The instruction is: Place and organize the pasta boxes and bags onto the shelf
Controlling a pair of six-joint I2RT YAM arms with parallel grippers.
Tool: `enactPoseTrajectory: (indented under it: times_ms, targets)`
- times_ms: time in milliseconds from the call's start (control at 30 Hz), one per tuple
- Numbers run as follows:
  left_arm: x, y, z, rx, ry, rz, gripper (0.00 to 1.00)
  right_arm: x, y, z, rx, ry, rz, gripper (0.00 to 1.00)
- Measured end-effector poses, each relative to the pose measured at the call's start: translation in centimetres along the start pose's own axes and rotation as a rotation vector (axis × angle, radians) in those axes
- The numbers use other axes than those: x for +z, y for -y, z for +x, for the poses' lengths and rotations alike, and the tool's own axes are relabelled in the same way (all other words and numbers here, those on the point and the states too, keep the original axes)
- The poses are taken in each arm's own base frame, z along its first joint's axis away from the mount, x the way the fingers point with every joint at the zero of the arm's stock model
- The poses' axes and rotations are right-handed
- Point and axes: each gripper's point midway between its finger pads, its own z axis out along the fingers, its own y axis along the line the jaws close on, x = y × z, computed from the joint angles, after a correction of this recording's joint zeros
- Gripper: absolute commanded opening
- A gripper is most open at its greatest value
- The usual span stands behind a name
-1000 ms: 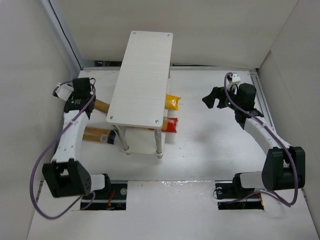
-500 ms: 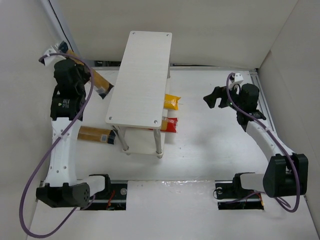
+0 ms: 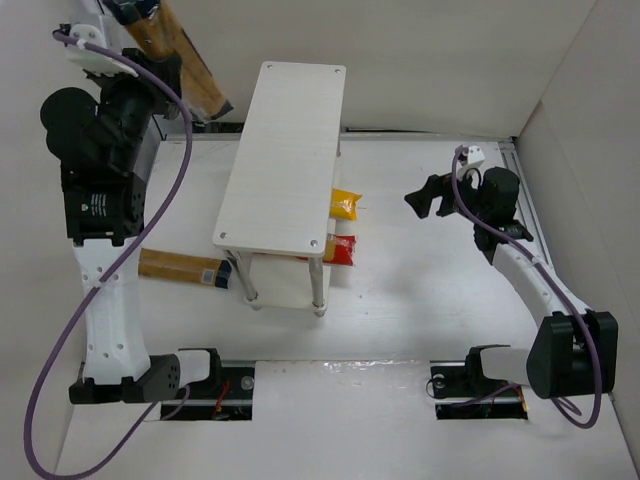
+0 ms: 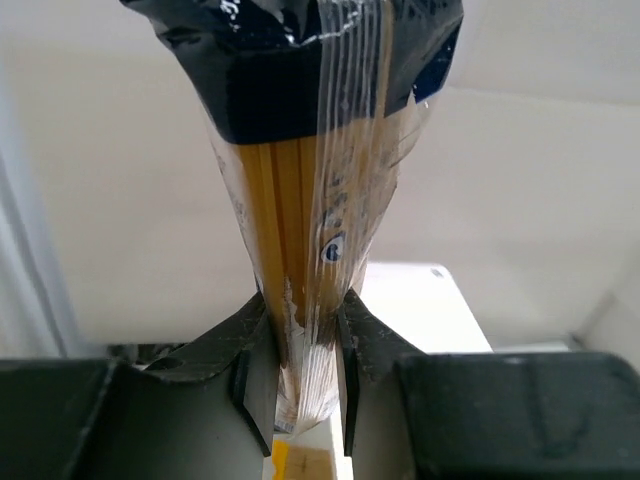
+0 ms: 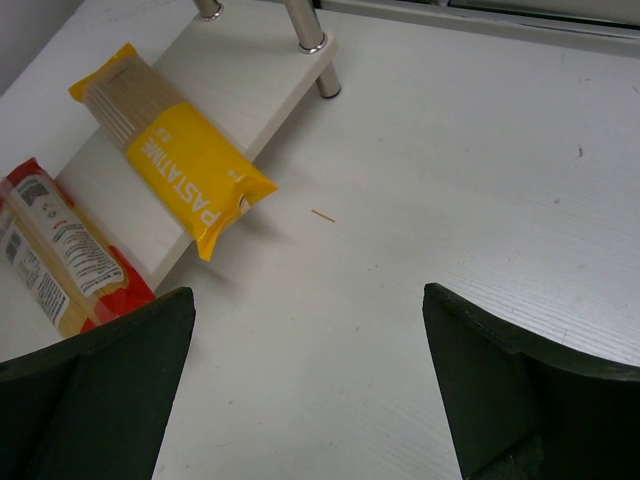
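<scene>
The robot's left gripper will next swing down over the top board's bare far part (image 3: 292, 112), which lies below it and to its right in the top view, and release the bag of pasta.
My left gripper (image 3: 140, 12) is raised high at the far left, shut on a long tan-orange pasta bag (image 3: 185, 62) with a navy end; the left wrist view shows its fingers (image 4: 243, 345) pinching the package (image 4: 300, 230). The second tan-orange pasta bag (image 3: 180, 267) lies on the table left of the shelf (image 3: 285, 150). The yellow bag (image 3: 344, 204) and the red bag (image 3: 340, 248) lie on the shelf's lower board, sticking out to the right; both show in the right wrist view, yellow (image 5: 170, 150) and red (image 5: 60, 255). My right gripper (image 3: 425, 196) is open and empty, right of the bags.
White walls enclose the table on the left, back and right. A shelf leg (image 5: 310, 30) stands near the yellow bag. A thin pasta strand (image 5: 322, 215) lies on the table by the shelf.
My left arm has lifted its pasta bag up and toward the far left corner, well above the table. The right arm has barely moved.
</scene>
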Motion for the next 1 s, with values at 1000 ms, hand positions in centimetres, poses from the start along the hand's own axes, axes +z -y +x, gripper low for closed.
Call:
enactPoseTrajectory:
  times_ms: [1000]
  targets:
    - [6.4, 5.6, 16.1, -0.996, -0.384, 0.142, 0.00, 0.4, -1.8, 0.3, -0.024, -0.011, -0.048, 1.00]
